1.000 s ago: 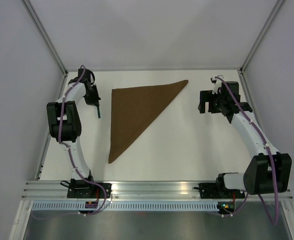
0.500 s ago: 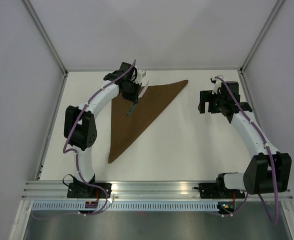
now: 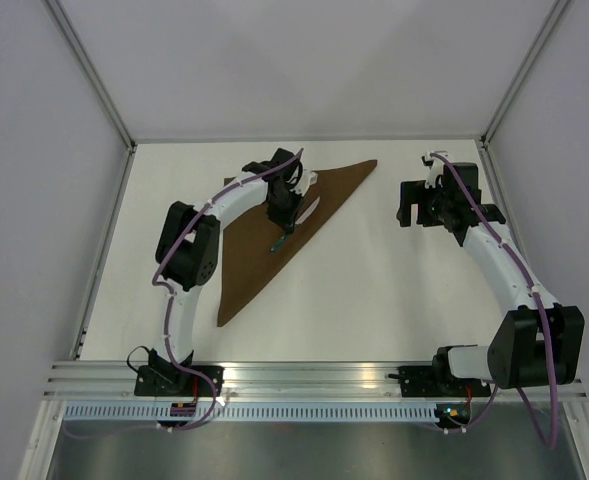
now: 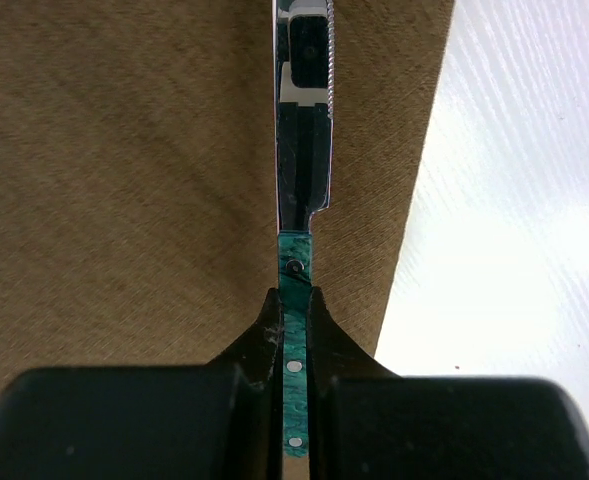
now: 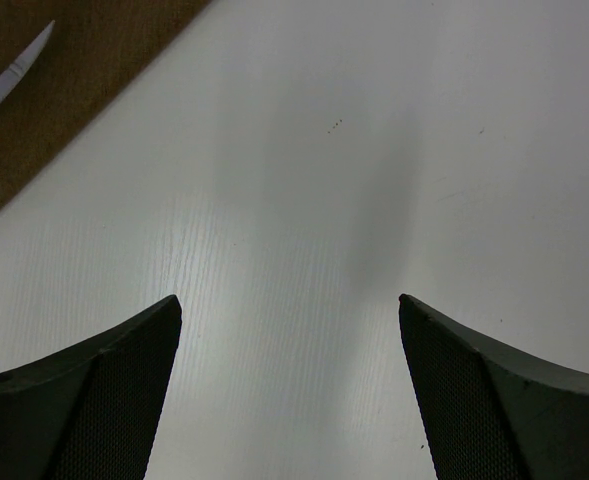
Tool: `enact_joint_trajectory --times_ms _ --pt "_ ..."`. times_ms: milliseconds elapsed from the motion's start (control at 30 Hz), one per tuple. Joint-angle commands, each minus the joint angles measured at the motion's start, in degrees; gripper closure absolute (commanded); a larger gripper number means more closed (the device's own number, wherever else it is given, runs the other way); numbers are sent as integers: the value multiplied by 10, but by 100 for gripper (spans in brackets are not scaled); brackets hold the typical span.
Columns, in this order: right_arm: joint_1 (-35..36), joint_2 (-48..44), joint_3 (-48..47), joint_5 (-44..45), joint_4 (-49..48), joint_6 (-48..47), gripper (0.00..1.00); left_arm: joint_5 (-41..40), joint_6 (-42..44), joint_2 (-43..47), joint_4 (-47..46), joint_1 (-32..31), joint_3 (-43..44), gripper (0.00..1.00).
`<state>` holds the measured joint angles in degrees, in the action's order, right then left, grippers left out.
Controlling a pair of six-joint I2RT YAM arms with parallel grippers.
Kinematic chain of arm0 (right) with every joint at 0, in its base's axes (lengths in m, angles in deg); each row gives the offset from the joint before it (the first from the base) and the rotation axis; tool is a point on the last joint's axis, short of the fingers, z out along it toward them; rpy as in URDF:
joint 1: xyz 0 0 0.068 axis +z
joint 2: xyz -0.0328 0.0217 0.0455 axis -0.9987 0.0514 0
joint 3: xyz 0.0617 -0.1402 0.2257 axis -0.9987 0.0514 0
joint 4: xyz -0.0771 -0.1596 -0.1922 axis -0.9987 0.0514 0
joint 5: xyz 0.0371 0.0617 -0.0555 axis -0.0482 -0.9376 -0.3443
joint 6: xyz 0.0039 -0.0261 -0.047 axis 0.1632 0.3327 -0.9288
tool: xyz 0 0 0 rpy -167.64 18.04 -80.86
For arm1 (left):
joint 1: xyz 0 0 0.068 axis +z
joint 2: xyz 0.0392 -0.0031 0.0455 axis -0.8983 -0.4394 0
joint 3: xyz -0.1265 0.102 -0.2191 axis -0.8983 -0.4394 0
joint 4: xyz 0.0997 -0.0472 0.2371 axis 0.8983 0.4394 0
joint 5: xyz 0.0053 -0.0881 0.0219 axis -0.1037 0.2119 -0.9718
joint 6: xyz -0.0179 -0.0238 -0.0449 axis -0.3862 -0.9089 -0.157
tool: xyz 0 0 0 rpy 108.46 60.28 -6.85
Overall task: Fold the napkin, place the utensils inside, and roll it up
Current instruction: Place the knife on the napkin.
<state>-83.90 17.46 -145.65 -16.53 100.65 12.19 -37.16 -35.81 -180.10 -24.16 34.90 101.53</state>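
Observation:
I need to lower the knife's green handle toward the right in the top view with my left gripper and then release it, as the napkin's long edge is below there.
The napkin (image 3: 259, 235) lies on the table as a dark brown triangle with its long edge facing right. My left gripper (image 3: 282, 212) is over its upper part, shut on the green handle of a knife (image 3: 278, 240). In the left wrist view the gripper (image 4: 293, 300) grips the handle, and the serrated steel blade (image 4: 302, 150) points away over the napkin (image 4: 124, 200), near its right edge. My right gripper (image 3: 426, 207) is open and empty over bare table to the right of the napkin. It also shows in the right wrist view (image 5: 289, 300).
The white table (image 3: 374, 280) has raised walls at the left, back and right. In the right wrist view a napkin corner (image 5: 84, 60) sits at the top left, with a slim pale pointed thing (image 5: 12, 72) over it that I cannot identify.
My left arm has swung from the table's left edge to the right, carrying the knife over the napkin. The right arm has not moved.

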Motion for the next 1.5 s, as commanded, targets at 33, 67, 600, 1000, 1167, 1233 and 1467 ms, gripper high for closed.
enact_joint_trajectory --times_ms 33,67,600,1000,1167,1233,1467 --pt "3 -2 -4 4 5 -1 6 22 -10 -19 -10 -22 31 98" --pt "3 -2 -3 4 6 -1 6 27 -12 -23 -12 -24 32 98" --pt "3 -5 -1 6 7 -1 6 42 -23 -41 -43 -55 -4 98" --pt "2 -6 3 8 9 -1 6 46 -23 -41 -57 -55 -31 98" --pt "3 -8 3 3 8 -1 6 40 -39 -19 -57 -54 -15 87" --pt "3 -8 2 1 9 -1 6 39 -38 -13 -57 -53 -4 82" --pt "3 -12 -2 -20 9 -1 6 40 -40 21 -43 -47 35 65"
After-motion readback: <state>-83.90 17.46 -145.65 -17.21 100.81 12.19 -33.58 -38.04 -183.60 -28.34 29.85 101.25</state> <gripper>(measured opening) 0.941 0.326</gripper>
